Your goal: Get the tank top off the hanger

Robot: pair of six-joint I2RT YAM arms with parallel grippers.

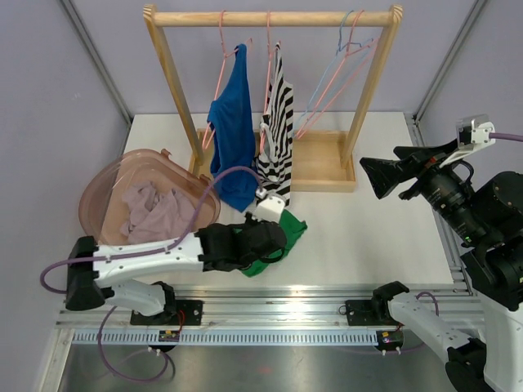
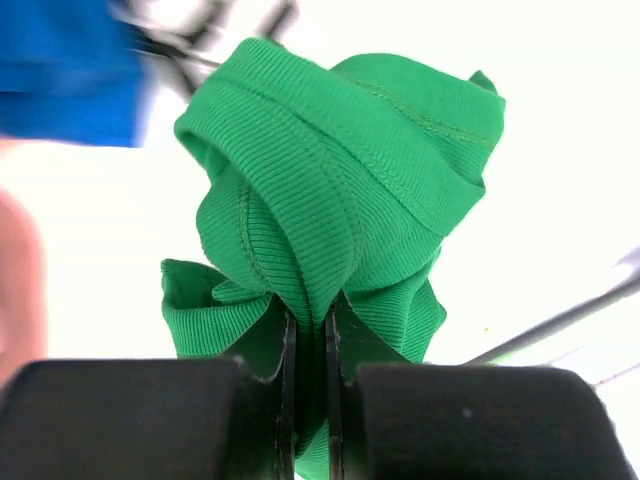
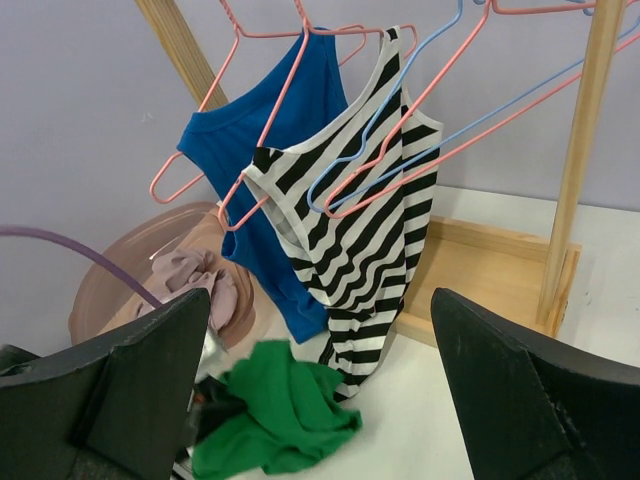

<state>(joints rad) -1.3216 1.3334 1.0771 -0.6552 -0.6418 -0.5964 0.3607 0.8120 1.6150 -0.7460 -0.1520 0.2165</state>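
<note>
Next, my left gripper lifts and carries the fold over the mauve clothes in the basket, since the green tank top is already off any hanger.
A green tank top (image 1: 289,232) is held up crumpled over the white table, off any hanger. My left gripper (image 1: 274,237) is shut on a fold of it. In the left wrist view the green ribbed cloth (image 2: 340,170) bunches up above the left gripper (image 2: 308,325), pinched between the two fingers. A blue tank top (image 1: 233,131) and a black-and-white striped tank top (image 1: 279,122) each hang on a pink hanger (image 1: 222,57) on the wooden rack (image 1: 274,16). My right gripper (image 1: 377,177) is raised at the right, open and holding nothing, facing the striped top (image 3: 370,210).
A pink translucent basket (image 1: 106,192) holding mauve clothes (image 1: 155,212) sits at the left of the table. Bare pink and blue hangers (image 1: 339,65) hang at the rack's right end. The rack's wooden base tray (image 1: 327,167) lies behind the green top.
</note>
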